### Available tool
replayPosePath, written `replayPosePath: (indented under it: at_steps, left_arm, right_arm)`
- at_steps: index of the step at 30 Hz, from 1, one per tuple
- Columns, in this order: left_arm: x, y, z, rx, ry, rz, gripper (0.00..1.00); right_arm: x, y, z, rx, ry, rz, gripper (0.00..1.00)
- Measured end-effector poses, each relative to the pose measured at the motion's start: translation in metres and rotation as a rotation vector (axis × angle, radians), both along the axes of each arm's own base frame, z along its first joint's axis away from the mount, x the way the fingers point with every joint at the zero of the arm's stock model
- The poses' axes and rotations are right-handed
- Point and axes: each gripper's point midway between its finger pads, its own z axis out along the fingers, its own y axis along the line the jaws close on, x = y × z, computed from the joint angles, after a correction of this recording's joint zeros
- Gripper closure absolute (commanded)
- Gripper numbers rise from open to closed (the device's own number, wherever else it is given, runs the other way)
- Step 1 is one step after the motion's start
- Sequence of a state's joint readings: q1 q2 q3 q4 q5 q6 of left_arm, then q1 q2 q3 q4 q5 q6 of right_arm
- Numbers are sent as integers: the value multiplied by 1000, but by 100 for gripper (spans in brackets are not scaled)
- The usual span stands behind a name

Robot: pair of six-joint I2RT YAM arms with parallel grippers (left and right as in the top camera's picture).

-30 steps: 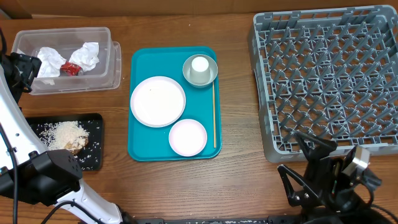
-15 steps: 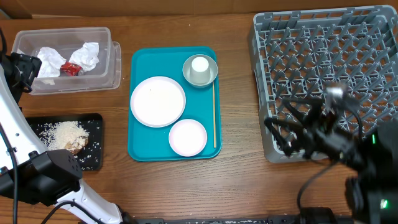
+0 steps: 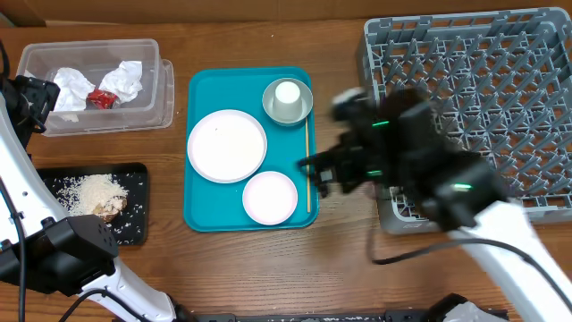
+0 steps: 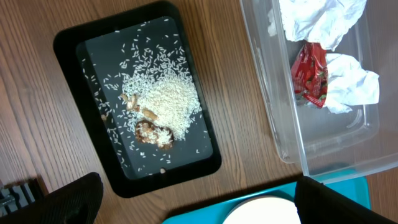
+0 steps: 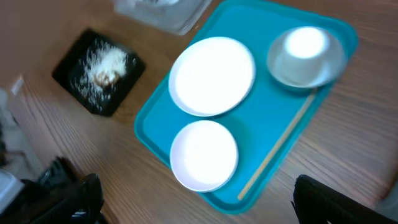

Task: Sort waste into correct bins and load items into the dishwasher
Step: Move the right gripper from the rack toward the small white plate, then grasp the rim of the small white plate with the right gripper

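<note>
The robot's right gripper will cross to the small plate, which is below it and to its left in the overhead view, and will lower onto the small plate's rim where bare teal tray leaves room.
The clear tub (image 3: 163, 89) at the back left holds two white napkins (image 3: 125, 80) and a red wrapper (image 3: 101, 99). The black tray (image 3: 136, 179) holds rice and brown scraps (image 3: 96, 195). On the teal tray (image 3: 201, 89) lie a large plate (image 3: 227, 146), a small plate (image 3: 270, 198) and a bowl (image 3: 302, 109) with a white cup (image 3: 287, 95) in it. The grey dish rack (image 3: 474, 107) stands at the right. My right gripper (image 3: 315, 176), blurred, is open above the teal tray's right edge. In its wrist view (image 5: 205, 202) it is empty. My left gripper (image 4: 199, 205) is open and empty over the tub and black tray.
A wooden chopstick (image 3: 307, 170) lies along the teal tray's right side, next to the small plate. My left arm's white link runs down the table's left edge. Bare wood shows between the teal tray and the rack.
My right arm has swung from the front right corner, across the rack's front, leftwards to the teal tray's right edge. The left arm and all objects have stayed put.
</note>
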State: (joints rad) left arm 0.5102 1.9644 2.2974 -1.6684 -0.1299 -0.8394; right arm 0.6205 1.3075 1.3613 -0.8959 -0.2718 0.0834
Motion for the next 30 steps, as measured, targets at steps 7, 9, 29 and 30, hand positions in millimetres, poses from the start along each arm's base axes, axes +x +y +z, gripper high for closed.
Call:
replayPosePath:
  at_steps: [7, 9, 29, 30]
  left_arm:
    - [0, 0, 0, 0, 0, 0, 0]
    - [0, 0, 0, 0, 0, 0, 0]
    - [0, 0, 0, 0, 0, 0, 0]
    - [0, 0, 0, 0, 0, 0, 0]
  right_arm:
    - [-6, 75, -70, -109, 77, 95, 0]
    - [-11, 95, -86, -100, 108, 139, 0]
    - [-11, 117, -201, -269, 290, 69, 11]
    - [-10, 117, -201, -276, 278, 60, 12]
